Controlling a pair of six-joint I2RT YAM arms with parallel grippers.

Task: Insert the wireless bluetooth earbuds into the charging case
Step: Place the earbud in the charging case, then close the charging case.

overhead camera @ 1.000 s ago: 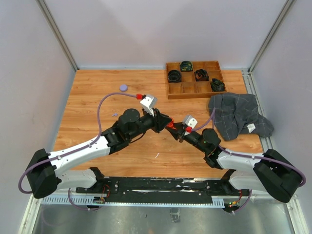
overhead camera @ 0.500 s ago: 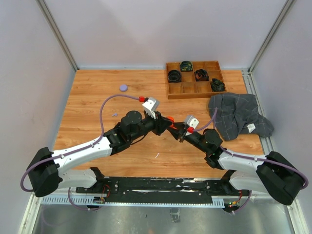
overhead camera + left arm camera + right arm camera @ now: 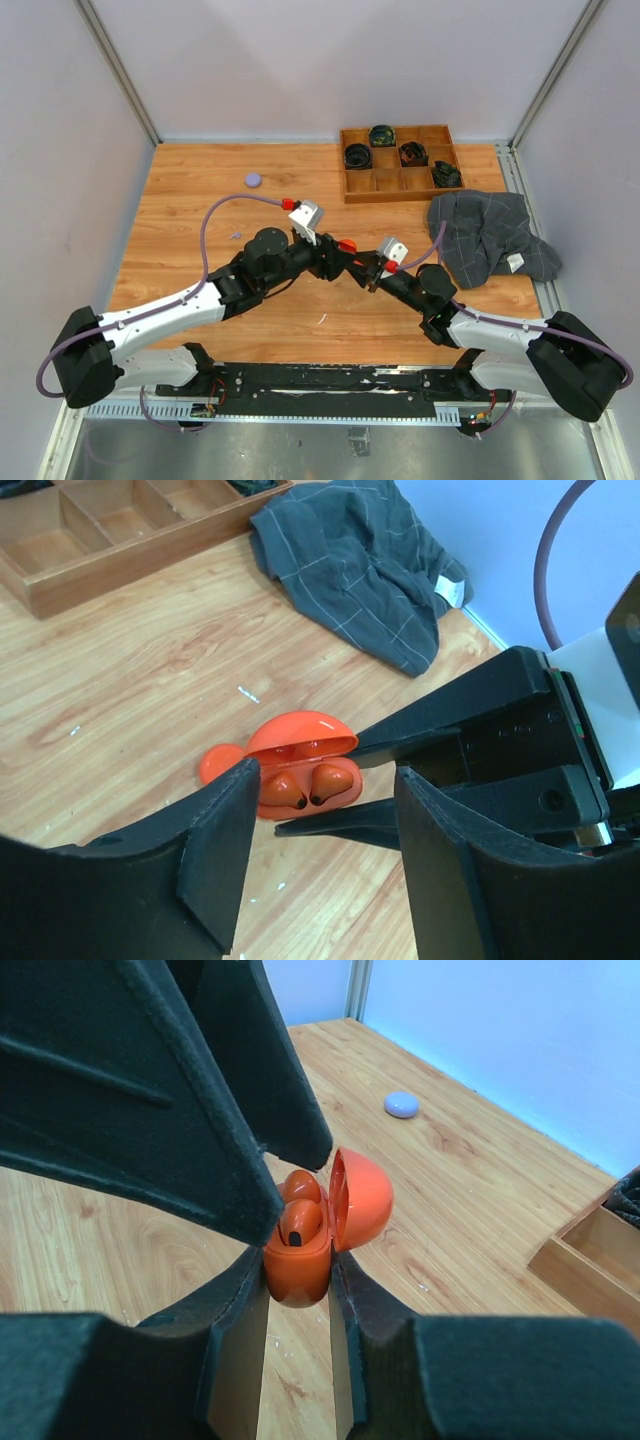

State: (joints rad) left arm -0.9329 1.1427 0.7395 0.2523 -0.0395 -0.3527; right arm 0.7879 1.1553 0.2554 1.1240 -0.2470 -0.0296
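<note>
The right gripper moves down and back next, tilts its fingers downward and releases the case on the bare tabletop, as both earbuds sit in the case's hollows.
An orange charging case (image 3: 297,1260) stands with its lid (image 3: 362,1200) swung open, and my right gripper (image 3: 297,1270) is shut on its body. Two orange-red earbuds (image 3: 278,788) (image 3: 331,779) sit side by side in its wells. My left gripper (image 3: 325,772) hovers just over the open case. Its jaws are apart and nothing is between them. From above, the two grippers meet at the table's middle, left gripper (image 3: 333,256) against right gripper (image 3: 366,270), with the case (image 3: 347,245) between them.
A wooden compartment tray (image 3: 385,184) holding dark cases stands at the back right. A grey checked cloth (image 3: 490,235) lies crumpled just in front of it. A lilac round case (image 3: 253,179) rests at the back left. Tiny white slivers (image 3: 247,693) dot the wood.
My left gripper's jaws have opened over the case, after being shut a moment ago. The right gripper keeps its hold on the case, which has shifted slightly.
</note>
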